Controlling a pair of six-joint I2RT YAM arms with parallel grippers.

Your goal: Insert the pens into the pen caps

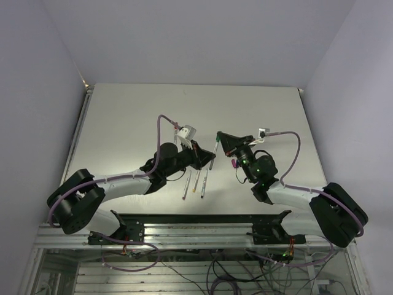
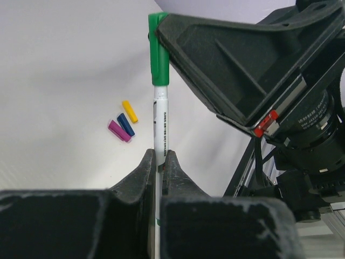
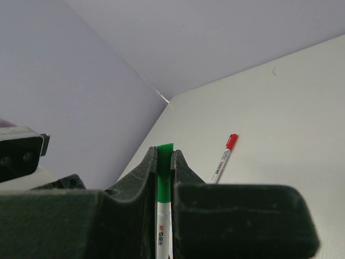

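My left gripper will next bring the green pen, once it has been pushed fully into its cap, outward and down to the tabletop [image 1: 179,139] beside the red-capped pen and release it.
My left gripper [image 2: 159,156] is shut on the white barrel of a green pen [image 2: 160,121], held off the table between the arms [image 1: 212,157]. A green cap [image 2: 158,51] sits over the pen's top end. My right gripper [image 3: 164,154] is shut on this green cap [image 3: 164,172], and its dark fingers [image 2: 215,59] press against the cap from the right. Yellow [image 2: 129,111], blue [image 2: 126,124] and magenta [image 2: 119,131] caps lie loose together on the table. Three uncapped pens [image 1: 195,183] lie side by side in front of the left arm.
A pen with a red cap on it [image 3: 225,156] lies on the white table beyond the right gripper. The two grippers [image 1: 212,150] meet near the table's middle. Grey walls close in the table's far and side edges.
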